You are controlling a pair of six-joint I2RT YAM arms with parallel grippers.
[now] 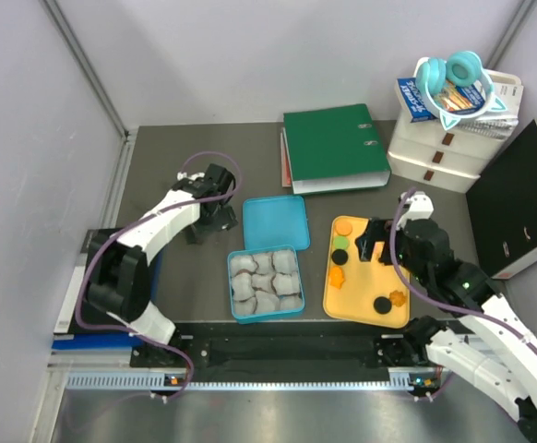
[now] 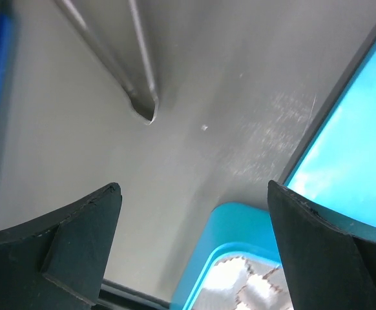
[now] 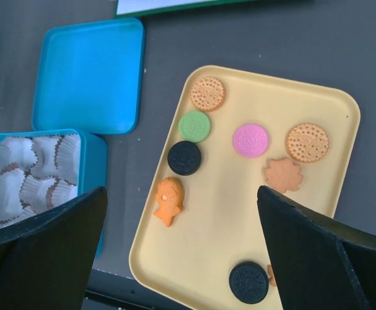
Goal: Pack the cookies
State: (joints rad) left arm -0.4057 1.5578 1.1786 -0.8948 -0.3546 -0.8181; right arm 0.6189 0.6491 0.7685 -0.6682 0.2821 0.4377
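The left gripper should next move down over the slanted metal tongs and turn to match their arms, which lie below it, to its left in the top view.
The cookies lie on a flat yellow tray (image 3: 233, 219) (image 1: 361, 286): a green one (image 3: 195, 126), a pink one (image 3: 250, 140), two black ones (image 3: 184, 157) (image 3: 249, 282), round tan ones (image 3: 207, 93), and orange shaped ones (image 3: 168, 199) (image 3: 282, 174). Left of the tray stands a blue box (image 1: 266, 283) (image 3: 96, 161) filled with white paper liners (image 3: 26, 174). Its lid (image 1: 275, 222) (image 2: 349, 161) lies just behind it. My right gripper (image 1: 370, 242) (image 3: 181, 190) hangs open above the tray, holding nothing. My left gripper (image 1: 215, 217) (image 2: 193, 187) is open and empty over the table, beside the box's corner (image 2: 240, 232).
A green binder (image 1: 333, 146) lies behind the lid. White drawers (image 1: 439, 152) with teal headphones (image 1: 453, 78) on top stand at the back right. A black binder (image 1: 518, 203) stands along the right edge. Grey walls close in the left side and the back.
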